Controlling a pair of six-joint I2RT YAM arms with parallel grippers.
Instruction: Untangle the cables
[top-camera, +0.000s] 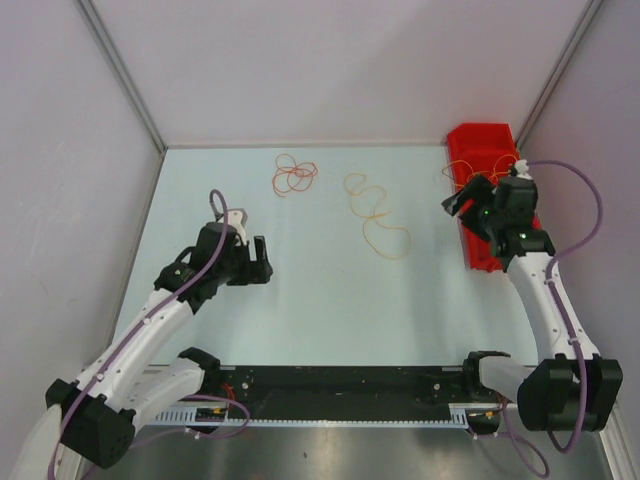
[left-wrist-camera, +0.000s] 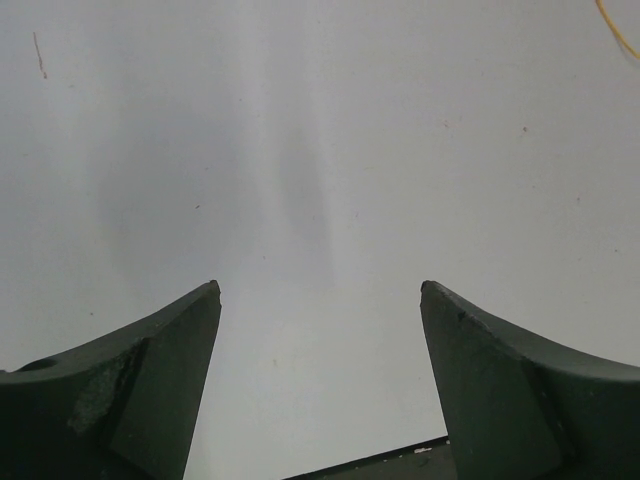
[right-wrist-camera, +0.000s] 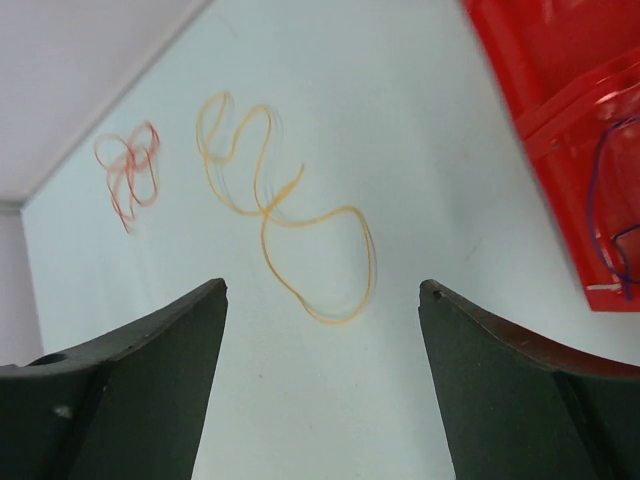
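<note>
The orange-yellow cable crosses itself near its middle, so the left gripper needs to move outward next, then down onto the piece of cable (top-camera: 372, 217) beside that crossing.
A red cable (top-camera: 293, 177) lies in curly loops at the back of the table, left of centre. An orange-yellow cable (top-camera: 377, 222) lies in long loops to its right, apart from it. Both show in the right wrist view, the red cable (right-wrist-camera: 130, 175) at the left and the orange-yellow cable (right-wrist-camera: 290, 230) in the middle. A dark blue cable (right-wrist-camera: 603, 215) lies in the red bin (right-wrist-camera: 560, 110). My right gripper (top-camera: 456, 207) is open and empty beside the bin, and its open fingers frame the orange-yellow cable (right-wrist-camera: 322, 288). My left gripper (top-camera: 267, 260) is open and empty over bare table (left-wrist-camera: 320, 290).
The red bin (top-camera: 483, 200) stands along the right wall at the back, with thin orange wire (top-camera: 452, 172) at its left edge. Grey walls enclose the table on three sides. A black rail (top-camera: 340, 380) runs along the near edge between the arm bases.
</note>
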